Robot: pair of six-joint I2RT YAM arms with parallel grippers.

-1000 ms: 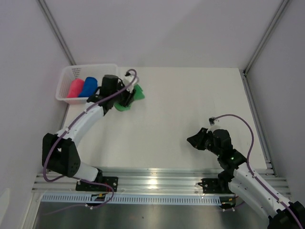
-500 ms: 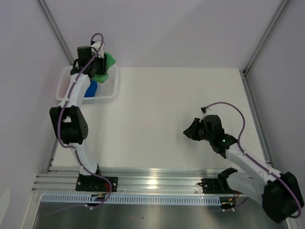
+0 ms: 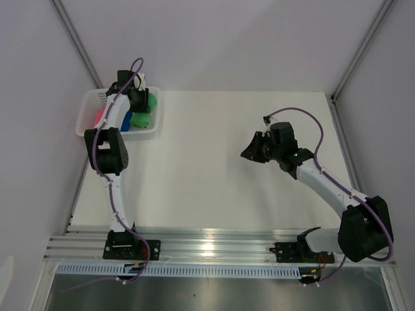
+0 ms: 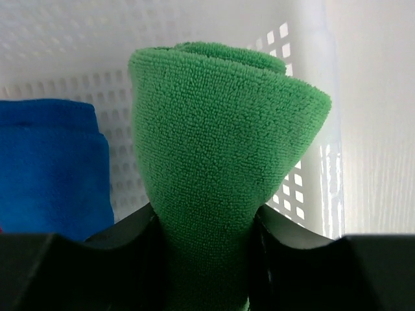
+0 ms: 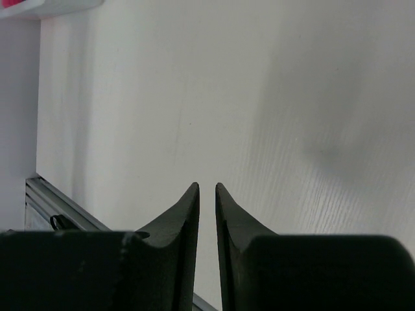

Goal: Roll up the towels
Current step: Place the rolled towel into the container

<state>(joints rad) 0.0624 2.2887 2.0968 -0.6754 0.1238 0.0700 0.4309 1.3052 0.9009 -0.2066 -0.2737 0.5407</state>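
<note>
My left gripper lowers into the gap beside the blue towel next and opens. The green towel still hangs above the open bottom of the basket [image 3: 91, 97] there.
My left gripper [image 3: 139, 103] is shut on the rolled green towel [image 3: 145, 109], holding it inside the right end of the white mesh basket [image 3: 91, 97]. In the left wrist view the green towel [image 4: 220, 149] fills the gap between the black fingers [image 4: 130, 227], its rolled end pointing at the basket wall [image 4: 292, 39]. The rolled blue towel [image 4: 52, 168] lies just left of it. The pink-red towel [image 3: 98, 116] lies at the basket's left, beside the blue towel [image 3: 126, 120]. My right gripper [image 3: 249, 150] hovers over bare table, its fingers a slim gap apart and holding nothing [image 5: 207, 188].
The basket stands at the table's far left corner, close to the left wall. An aluminium rail [image 3: 207, 246] runs along the near edge by the arm bases. A metal frame post [image 3: 353, 61] rises at the far right corner.
My left arm lifted the green towel from the table beside the basket and swung it over into the basket. My right arm reached farther out over the table.
</note>
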